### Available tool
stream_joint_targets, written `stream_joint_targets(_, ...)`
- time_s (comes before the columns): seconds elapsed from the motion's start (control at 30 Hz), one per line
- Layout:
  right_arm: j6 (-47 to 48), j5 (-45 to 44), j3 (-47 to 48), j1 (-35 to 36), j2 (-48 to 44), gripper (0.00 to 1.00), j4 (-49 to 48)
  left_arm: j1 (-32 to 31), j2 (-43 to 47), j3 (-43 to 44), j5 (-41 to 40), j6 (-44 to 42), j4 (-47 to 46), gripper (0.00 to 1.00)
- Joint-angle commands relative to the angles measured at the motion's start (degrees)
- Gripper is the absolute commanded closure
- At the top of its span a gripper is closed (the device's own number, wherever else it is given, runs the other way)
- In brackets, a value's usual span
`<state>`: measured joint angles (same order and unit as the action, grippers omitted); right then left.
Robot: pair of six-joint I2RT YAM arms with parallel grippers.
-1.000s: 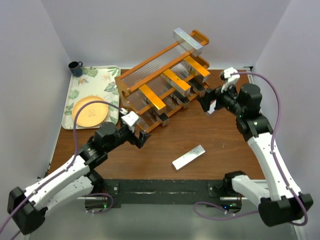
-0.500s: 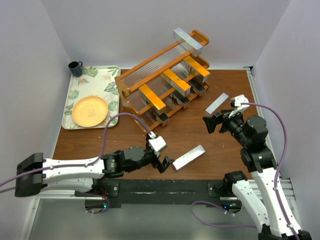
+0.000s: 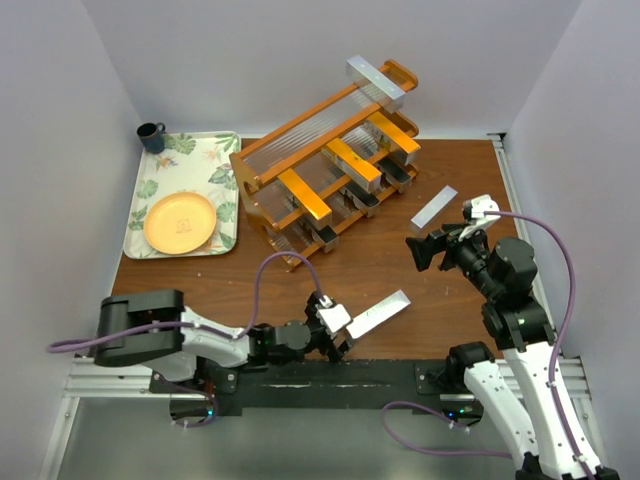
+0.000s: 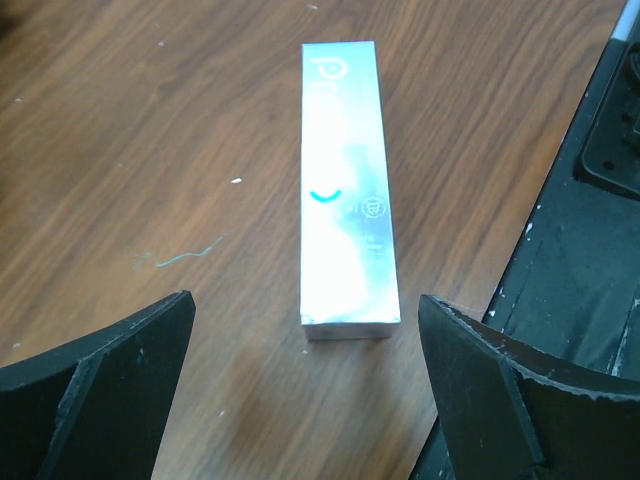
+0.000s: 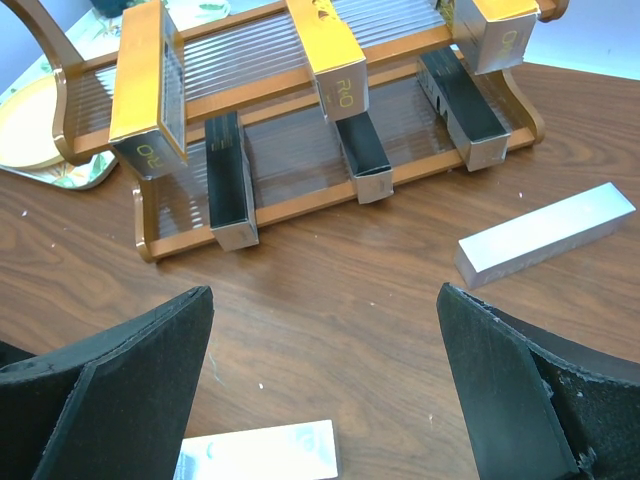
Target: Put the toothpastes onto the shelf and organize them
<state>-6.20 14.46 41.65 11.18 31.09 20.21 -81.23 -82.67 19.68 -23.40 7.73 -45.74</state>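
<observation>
Next I will lower my left gripper, then advance until its fingers straddle the silver carton's near end.
The orange-brown shelf (image 3: pixel 262 160) stands at the back with toothpastes on it: a silver one (image 3: pixel 375 82) on top, three orange-gold ones (image 3: pixel 352 160) across the middle and three dark grey ones (image 3: pixel 360 205) on the lowest tier. Two silver toothpastes lie on the table, one near the front (image 3: pixel 378 313) and one at the right (image 3: pixel 434 207). My left gripper (image 3: pixel 340 338) is open, low by the near edge, just left of the front carton (image 4: pixel 345 190), whose end sits ahead of the gap, untouched. My right gripper (image 3: pixel 425 248) is open and empty, facing the shelf (image 5: pixel 300 205) with the right carton (image 5: pixel 545 235) beyond it.
A floral tray (image 3: pixel 222 150) with a yellow plate (image 3: pixel 180 222) sits at the back left, a dark mug (image 3: pixel 151 136) behind it. The black base rail (image 4: pixel 600 200) runs just in front of the left gripper. White walls close in the sides and back.
The left arm swung from beside the shelf down to the near edge, at the left end of the front silver carton. The right arm pulled back from the shelf, uncovering the silver carton on the table at the right.
</observation>
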Motion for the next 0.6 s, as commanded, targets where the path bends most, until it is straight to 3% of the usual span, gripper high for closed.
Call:
stream_joint_targets(0.0,0.1,0.3,0.0,-0.3,0.1,0.02,0.1,-1.0,-6.3,-0.3,-1.0,-1.0,-15.2,0.01)
stream_joint_targets(0.2,0.3,0.7,-0.2,-0.3,0.6,0.02,0.1,-1.5,-14.0,1.6,-3.7,-2.4,-20.1,0.04)
stream_joint_targets(0.57,0.4,0.9,-0.4,-0.3,1.4,0.02,-0.2,-1.6,-23.8,4.3,-6.2,-5.4,-28.9,0.20)
